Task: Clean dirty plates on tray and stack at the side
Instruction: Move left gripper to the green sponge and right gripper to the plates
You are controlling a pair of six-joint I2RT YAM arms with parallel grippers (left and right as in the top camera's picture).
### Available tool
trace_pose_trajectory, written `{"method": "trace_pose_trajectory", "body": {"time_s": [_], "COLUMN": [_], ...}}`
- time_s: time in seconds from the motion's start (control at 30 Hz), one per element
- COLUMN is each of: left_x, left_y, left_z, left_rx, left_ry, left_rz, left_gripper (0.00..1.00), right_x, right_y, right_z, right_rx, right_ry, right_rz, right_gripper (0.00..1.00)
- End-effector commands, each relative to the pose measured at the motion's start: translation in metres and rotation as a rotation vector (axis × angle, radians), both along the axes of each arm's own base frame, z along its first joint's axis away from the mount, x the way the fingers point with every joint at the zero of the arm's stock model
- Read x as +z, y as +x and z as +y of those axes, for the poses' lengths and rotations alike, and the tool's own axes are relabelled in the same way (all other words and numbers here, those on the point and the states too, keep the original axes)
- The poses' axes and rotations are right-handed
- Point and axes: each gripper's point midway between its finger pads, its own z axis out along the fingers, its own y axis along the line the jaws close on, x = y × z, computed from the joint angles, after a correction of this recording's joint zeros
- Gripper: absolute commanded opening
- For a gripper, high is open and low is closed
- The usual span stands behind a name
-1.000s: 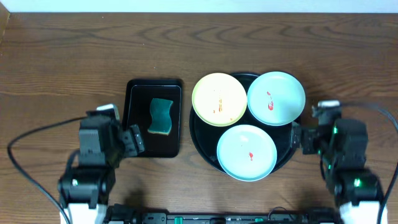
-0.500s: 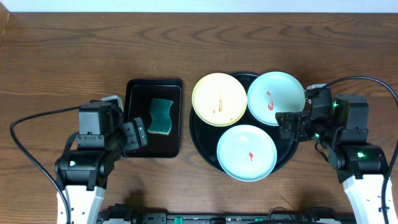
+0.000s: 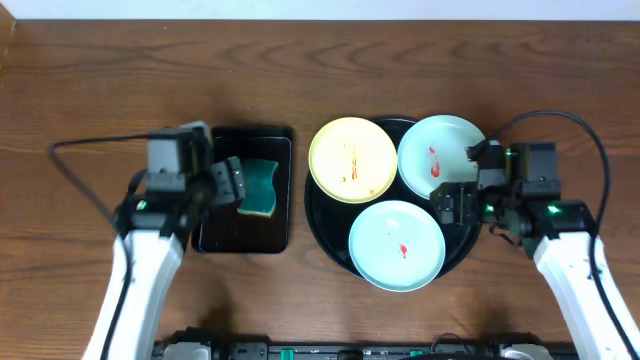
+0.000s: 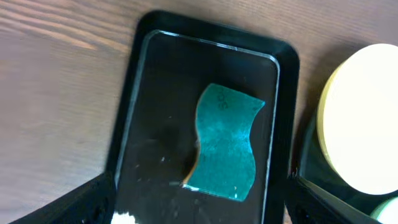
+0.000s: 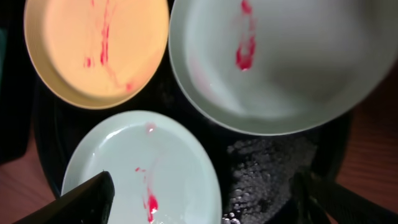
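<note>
The right gripper lowers onto the front mint plate's rim [image 3: 442,237] [image 5: 217,185] next, as the open gap beside the plate leaves room for a finger.
The round black tray [image 3: 326,236] holds three plates. A pale yellow plate [image 3: 352,160] with orange streaks sits at its back left. A mint plate [image 3: 444,158] with a red smear is at the back right, and a second mint plate [image 3: 396,244] with a red spot is at the front. My right gripper [image 3: 452,203] hovers open over the tray's right side. In the right wrist view its fingers [image 5: 81,202] straddle the front mint plate's [image 5: 143,168] right edge and bare wet tray [image 5: 267,168]. My left gripper [image 3: 228,185] stands open over a green sponge [image 4: 227,149], holding nothing.
A smaller rectangular black tray [image 3: 216,215] lies left of the round one, with the sponge [image 3: 260,187] in it. The yellow plate [image 4: 360,118] overhangs close to that tray's right rim. Brown wooden table [image 3: 100,90] extends all around, and cables trail behind both arms.
The left arm has swung up and right, bringing its gripper over the rectangular tray and sponge. The right arm has moved left, from beside the round tray to over its right side.
</note>
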Motion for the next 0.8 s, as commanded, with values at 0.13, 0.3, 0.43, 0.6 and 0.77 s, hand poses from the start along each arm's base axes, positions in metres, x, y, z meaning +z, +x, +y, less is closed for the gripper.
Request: {"method": "trace_pose_trajectory", "body": {"time_s": [0.13,0.3,0.43,0.6,0.77], "left_x": [-0.039,-0.065,-0.085,-0.101,-0.104], "left_y": [0.029,0.041,0.04,0.038,0.037], "left_z": [-0.035,-0.037,-0.036,-0.036,-0.037], "left_rx": [-0.141,-0.149,-0.15,-0.15,-0.134], "left_ry": [0.068,0.178,0.201,0.204,0.188], "left_rz": [0.042,0.061,0.112,0.156,0.165], "left_gripper": [0.84,0.84,0.83,0.8,0.75], "right_x": [-0.009,-0.009,-0.009,-0.008,-0.008], "right_y": [0.002,0.002,0.002,0.003,0.004], "right_z": [0.002,0.007,0.006,0.007,0.007], "right_rx": [-0.01,0.006,0.005,0.008,0.008], "right_ry": [-0.023,-0.023,-0.027,-0.029,-0.029], "right_rz": [0.042,0.038,0.037,0.03,0.026], "right_gripper": [0.89,0.89,0.89,0.88,0.87]}}
